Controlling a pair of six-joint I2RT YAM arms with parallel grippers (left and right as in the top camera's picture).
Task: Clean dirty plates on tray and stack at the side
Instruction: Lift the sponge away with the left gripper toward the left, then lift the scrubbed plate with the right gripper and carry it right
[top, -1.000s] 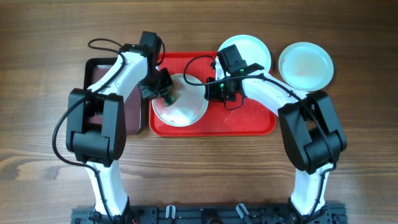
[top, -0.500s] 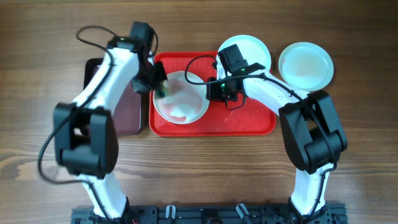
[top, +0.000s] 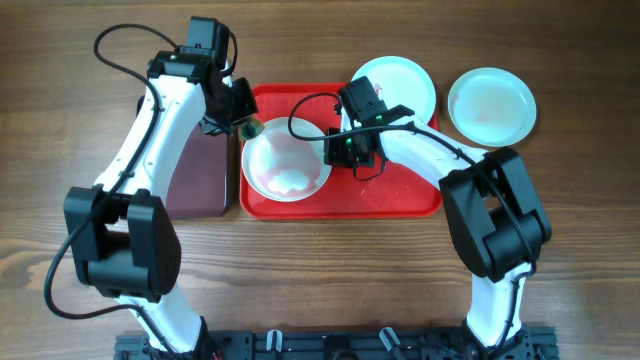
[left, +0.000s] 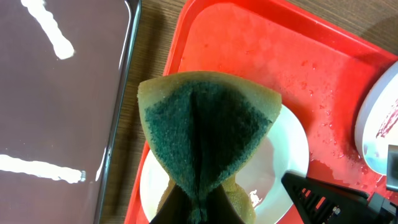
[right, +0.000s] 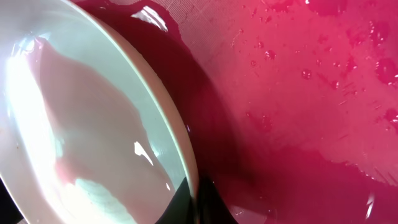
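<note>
My right gripper needs to rise, shift to the right in the overhead view and lower to release the white plate's rim atop the mint-blue plate (top: 491, 103), since that lies bare for stacking.
A white plate (top: 288, 166) lies on the left half of the red tray (top: 400, 195). My right gripper (top: 337, 152) is shut on its right rim and tilts it; the rim shows in the right wrist view (right: 171, 134). My left gripper (top: 240, 122) is shut on a green-and-yellow sponge (left: 205, 134), held above the plate's upper left edge. A second white plate (top: 400, 82) with a red smear rests on the tray's back rim. A pale mint-blue plate (top: 491, 103) lies on the table to the right.
A dark brown-black tray (top: 195, 170) lies left of the red tray. The red tray's floor (right: 311, 93) is wet with droplets. Wood table (top: 320, 270) lies in front.
My left gripper has lifted the sponge off the plate's middle and moved up and left to its edge. The right gripper keeps its hold on the rim, shifted slightly left.
</note>
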